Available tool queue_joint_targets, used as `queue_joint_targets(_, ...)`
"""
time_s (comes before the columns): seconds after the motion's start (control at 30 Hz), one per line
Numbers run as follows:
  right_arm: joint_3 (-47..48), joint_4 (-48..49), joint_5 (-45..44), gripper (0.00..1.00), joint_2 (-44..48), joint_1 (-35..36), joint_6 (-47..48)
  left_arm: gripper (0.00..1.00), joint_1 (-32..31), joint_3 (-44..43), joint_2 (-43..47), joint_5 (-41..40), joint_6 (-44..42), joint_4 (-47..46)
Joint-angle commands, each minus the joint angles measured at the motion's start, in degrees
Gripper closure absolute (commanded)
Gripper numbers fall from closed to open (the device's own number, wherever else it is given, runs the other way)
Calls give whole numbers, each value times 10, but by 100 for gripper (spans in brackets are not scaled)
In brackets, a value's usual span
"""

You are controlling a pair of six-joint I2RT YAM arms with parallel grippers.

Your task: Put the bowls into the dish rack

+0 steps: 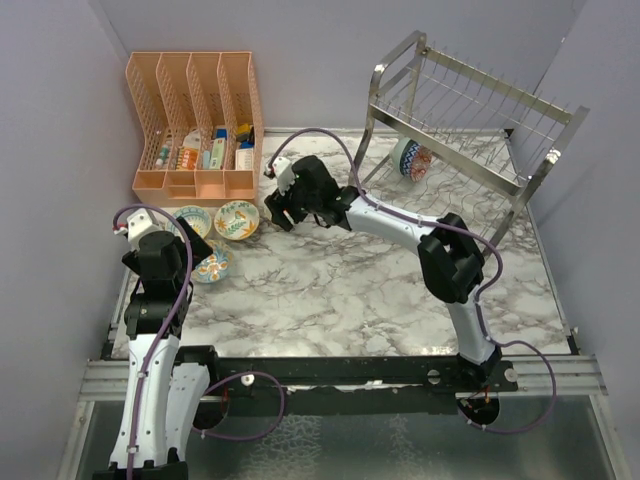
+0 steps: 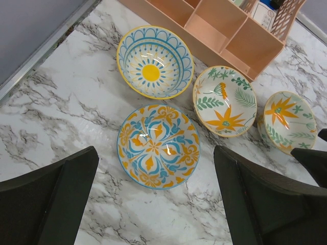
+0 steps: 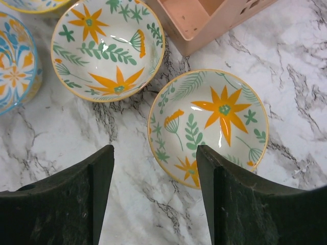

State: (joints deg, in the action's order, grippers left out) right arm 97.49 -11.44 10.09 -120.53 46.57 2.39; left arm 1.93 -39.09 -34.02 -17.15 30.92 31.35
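Note:
My right gripper has one finger over the cream floral bowl and the other over bare marble. It will go down next so that the cream floral bowl's near rim is between its fingers.
Several patterned bowls sit on the marble table beside the peach organizer. A blue-and-orange bowl (image 2: 159, 146) (image 1: 213, 263) lies just ahead of my open, empty left gripper (image 2: 156, 173) (image 1: 190, 248). A blue bowl with a yellow sun (image 2: 155, 62) (image 1: 193, 220) is beyond it. Two cream floral bowls are to the right of these: one (image 3: 107, 48) (image 1: 237, 220) and another (image 3: 209, 125) (image 2: 287, 121). My right gripper (image 3: 156, 153) (image 1: 280, 212) is open and hovers over the second one's near rim. The silver dish rack (image 1: 460, 152) holds a patterned bowl (image 1: 410, 158) on edge in its lower tier.
The peach slotted organizer (image 1: 195, 120) (image 2: 225, 30) (image 3: 204, 18) stands at the back left, holding small items, close to the bowls. Purple walls close in the left, back and right. The rack's angled legs reach the table at the back right.

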Motion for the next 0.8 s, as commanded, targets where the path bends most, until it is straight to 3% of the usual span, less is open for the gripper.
queue_joint_targets(0.0, 39, -42, -15, 35, -38, 17, 97, 1, 4, -2, 4, 4, -4, -13)
queue_joint_targets(0.37, 71, -34, 9, 38, -94, 20, 103, 1, 5, -2, 7, 5, -4, -14)
queue_joint_targets(0.57, 76, -21, -66, 41, -115, 30, 112, 1, 7, -2, 4, 9, -5, -16)
queue_joint_targets(0.77, 82, -20, -79, 46, -127, 33, 120, 1, 10, -2, 2, 14, -7, -18)
